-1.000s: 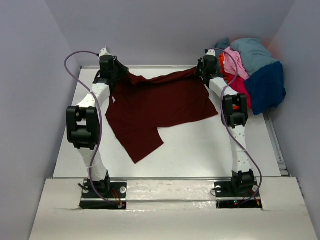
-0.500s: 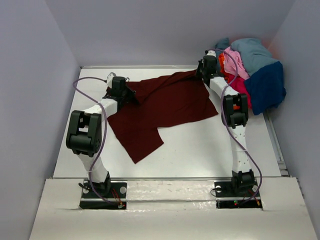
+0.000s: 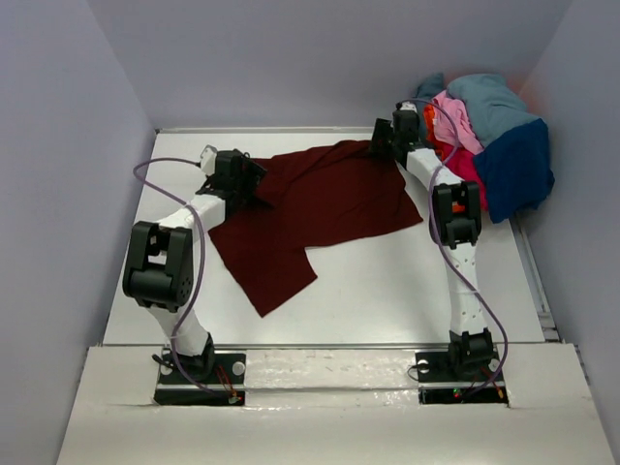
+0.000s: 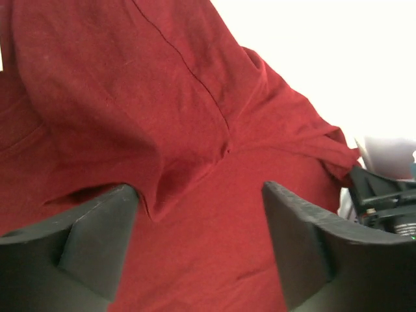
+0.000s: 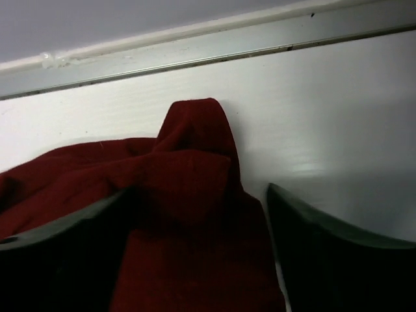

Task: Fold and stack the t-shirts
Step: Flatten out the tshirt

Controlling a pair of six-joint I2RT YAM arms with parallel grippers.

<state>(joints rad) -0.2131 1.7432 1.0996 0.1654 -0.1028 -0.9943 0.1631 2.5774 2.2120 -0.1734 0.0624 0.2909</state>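
Note:
My left gripper moves down onto the loose tip of the t-shirt's folded-over flap point(image 3: 269, 204) point(image 4: 153, 209) next and closes there, because that tip juts between its open fingers.
The dark maroon t-shirt point(image 3: 310, 208) lies spread on the white table point(image 3: 387, 291), a sleeve pointing toward the near left. My left gripper point(image 3: 254, 180) hovers over its far-left edge, open, with wrinkled cloth point(image 4: 162, 117) below and between the fingers point(image 4: 84, 240). My right gripper point(image 3: 381, 143) sits at the shirt's far-right corner, open, straddling a bunched peak of cloth point(image 5: 192, 149). Neither grips the cloth. The other t-shirts are heaped at the back right: pink point(image 3: 455, 121), teal-blue point(image 3: 489, 97), navy point(image 3: 515, 170), red point(image 3: 465, 167).
Grey walls close the table on the left, back and right. A raised rail point(image 5: 214, 45) runs along the table's far edge just beyond the right gripper. The heap of shirts leans against the right wall beside the right arm point(image 3: 453, 218).
Both grippers have opened and let go of the maroon shirt. The left arm came nearer and lower, and the shirt's raised far edge has dropped onto the table.

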